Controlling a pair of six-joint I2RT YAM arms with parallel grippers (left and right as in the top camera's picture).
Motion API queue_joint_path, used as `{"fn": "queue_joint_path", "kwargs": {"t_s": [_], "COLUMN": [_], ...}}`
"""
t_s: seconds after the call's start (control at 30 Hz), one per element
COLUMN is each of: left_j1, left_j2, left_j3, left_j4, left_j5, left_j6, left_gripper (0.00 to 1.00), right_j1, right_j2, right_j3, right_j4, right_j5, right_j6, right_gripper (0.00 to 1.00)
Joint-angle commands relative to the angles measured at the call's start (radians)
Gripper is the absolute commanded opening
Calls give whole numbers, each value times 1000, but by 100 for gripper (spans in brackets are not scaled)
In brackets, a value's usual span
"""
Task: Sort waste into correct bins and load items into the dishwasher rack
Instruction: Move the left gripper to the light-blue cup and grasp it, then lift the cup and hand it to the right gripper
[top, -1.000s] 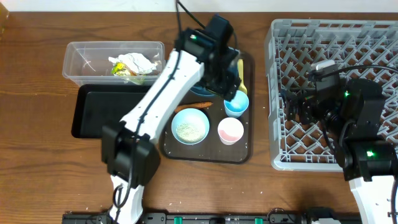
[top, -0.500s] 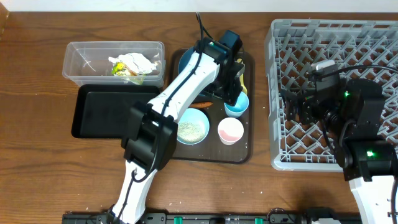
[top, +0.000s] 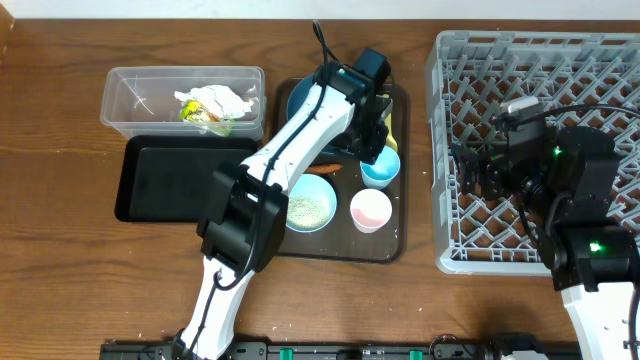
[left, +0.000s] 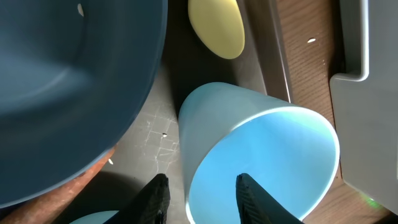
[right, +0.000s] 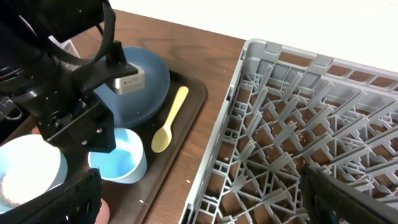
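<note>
The robot's right gripper isn't holding anything and hovers over the rack (top: 600, 60), so next it will tilt level and move outward, toward the left gripper, to close around the light blue cup (top: 380, 169).
My left gripper (top: 375, 155) hangs over the light blue cup (left: 261, 155), one finger (left: 249, 199) inside it and the other just outside its wall. Small gaps show on both sides of the rim, so the jaws stand open. The cup sits on the brown serving tray (top: 385, 245) beside the pink cup (top: 370, 209), the bowl (top: 306, 205) with rice, the dark blue plate (top: 298, 100), the yellow spoon (left: 217, 25) and an orange stick (top: 322, 168). My right gripper (right: 211, 205) hovers wide open over the grey rack (top: 600, 60), holding nothing.
A clear tub (top: 130, 90) at the back left holds crumpled paper with wrapper scraps (top: 212, 103). In front of it lies the black tray (top: 170, 180). The rack's left wall stands close to the serving tray's right edge.
The left arm came down and settled over the light blue cup. Its jaws have narrowed around the cup's rim. The right arm has not moved.
</note>
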Motion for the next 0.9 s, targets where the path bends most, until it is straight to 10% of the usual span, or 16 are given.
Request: {"fn": "queue_joint_path", "kwargs": {"t_s": [0.0, 0.23, 0.5, 0.87], "left_j1": [-16, -20, 31, 363], "left_j2": [18, 18, -31, -164], "left_j3": [-26, -26, 14, 14], "left_j4": [6, 9, -10, -5], "left_j5": [-10, -99, -36, 795], "left_j6": [-10, -10, -62, 8], "left_gripper": [35, 6, 6, 6], "right_j1": [-6, -6, -6, -6], "right_j2": [1, 1, 1, 5], "right_j3": [24, 24, 24, 24], "right_j4": [-5, -8, 0, 204], "right_j5": [-8, -8, -9, -140], "right_j6": [11, 11, 13, 301], "right_gripper": [99, 99, 99, 98]}}
